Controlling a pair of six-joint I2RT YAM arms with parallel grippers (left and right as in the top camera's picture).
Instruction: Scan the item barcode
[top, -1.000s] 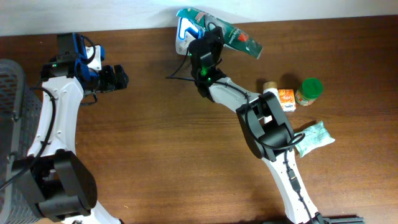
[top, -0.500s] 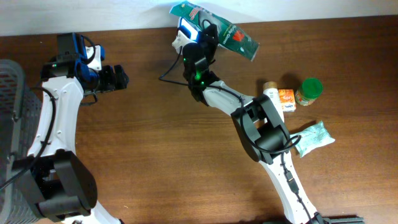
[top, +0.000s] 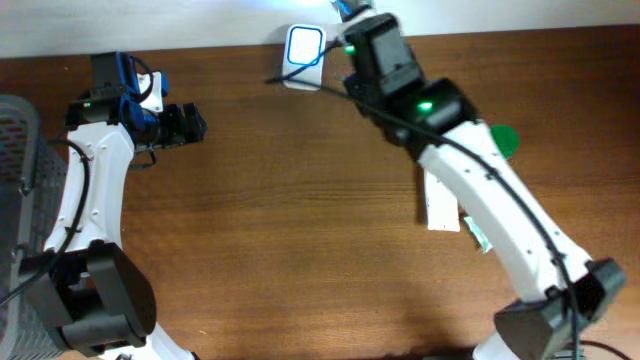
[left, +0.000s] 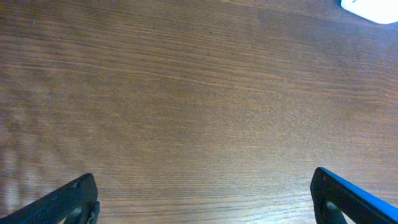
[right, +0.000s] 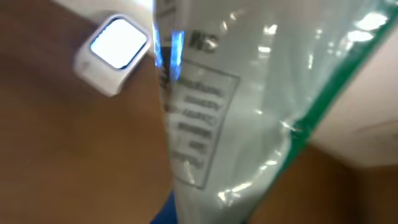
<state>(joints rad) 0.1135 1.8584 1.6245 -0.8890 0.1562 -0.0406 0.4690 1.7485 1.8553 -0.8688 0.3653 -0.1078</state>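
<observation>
The spot on the bare wood beside the white tube is back and below my right gripper, so I will move my right gripper back and down to release the pouch there.
The item is a silver pouch with a green edge, and it fills the right wrist view with its printed label side facing the camera. My right gripper is shut on its lower end, and one blue finger peeks out beside it. The white scanner with its lit window lies on the table just left of the pouch. From overhead the scanner sits at the table's far edge. The right gripper is raised beside it, hiding most of the pouch. My left gripper hovers open over bare wood, its fingertips far apart.
A green-lidded jar shows behind the right arm, and a corner of a pale green packet shows below it. A black mesh basket stands at the left edge. The right arm's cable loops out to the left.
The right arm has risen and swung right, carrying the pouch off the scanner towards the top edge of the overhead view. The scanner's window now shows uncovered. The left arm has not moved.
</observation>
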